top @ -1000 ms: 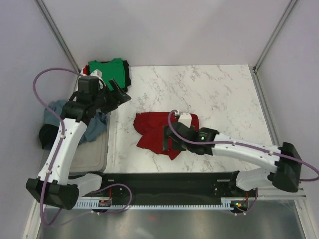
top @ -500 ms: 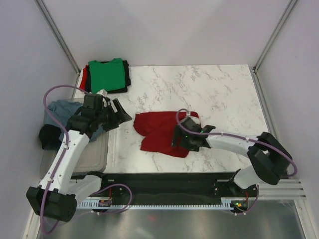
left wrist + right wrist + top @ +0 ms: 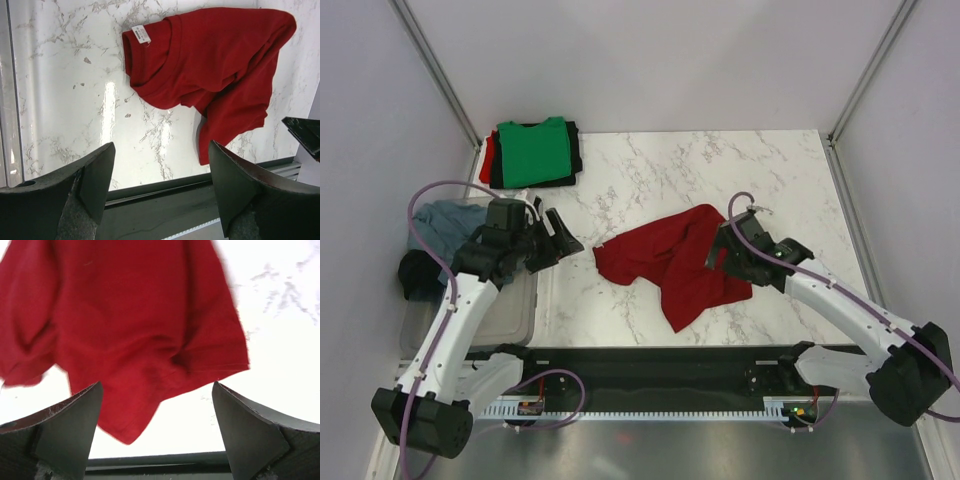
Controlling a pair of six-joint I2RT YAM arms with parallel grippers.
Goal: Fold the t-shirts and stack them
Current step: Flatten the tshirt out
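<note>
I will move my right gripper to the left in the top view next, back and down around the shirt's near corner (image 3: 679, 326) (image 3: 127, 437).
A dark red t-shirt (image 3: 670, 262) lies crumpled in the middle of the marble table, its white neck label facing my left wrist view (image 3: 141, 34). My left gripper (image 3: 563, 236) is open and empty, just left of the shirt and apart from it. My right gripper (image 3: 722, 248) is open at the shirt's right edge. In the right wrist view the red cloth (image 3: 135, 330) lies ahead of the jaws, with nothing between them. A folded bright green shirt (image 3: 533, 150) tops a stack at the back left, over a black shirt (image 3: 575, 160), with a strip of red at the stack's left edge.
A clear plastic tub (image 3: 510, 310) stands at the left edge. A grey-blue shirt (image 3: 438, 222) and black cloth (image 3: 415, 275) hang over it. A black rail (image 3: 660, 360) runs along the near edge. Grey walls close in the left, back and right.
My right gripper has moved right and the red shirt has spread out rightwards with it. My left gripper has come forward from the green stack to the tub's corner.
</note>
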